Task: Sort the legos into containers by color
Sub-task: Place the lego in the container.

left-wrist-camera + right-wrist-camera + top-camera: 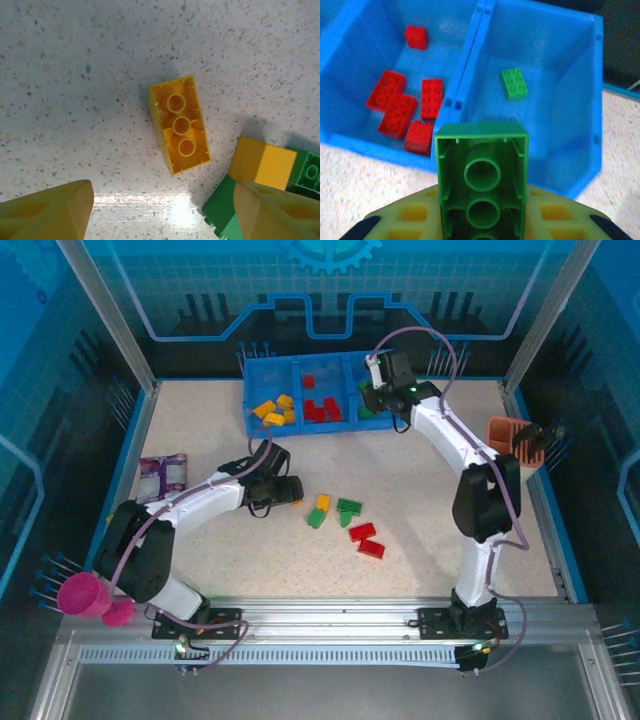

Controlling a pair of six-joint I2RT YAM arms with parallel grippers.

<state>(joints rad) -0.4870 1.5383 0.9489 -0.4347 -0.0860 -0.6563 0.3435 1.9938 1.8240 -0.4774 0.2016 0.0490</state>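
Observation:
The robot's right gripper needs to go down and outward next, to the blue container [555, 100] with a green lego inside, and let go of the matching lego there.
My left gripper [165, 215] hangs open over the table, its yellow fingertips [50, 210] on either side of the bare patch just below an upturned orange-yellow lego [179, 131]. Another yellow lego [262, 164] rests against a green one [225, 205] by the right fingertip. My right gripper [481, 222] is shut on a green lego [481, 180], hollow side towards the camera, held above the front wall of the blue tray's right container [555, 100], where one green lego [514, 83] lies. The middle container holds red legos [397, 107], the left one yellow legos [275, 412].
Loose green [349, 508] and red [366, 540] legos lie mid-table to the right of the left gripper [297, 490]. A purple packet [162, 475] lies at the left, an orange-pink holder [515, 438] at the right edge, a magenta cup [82, 593] at the near left corner.

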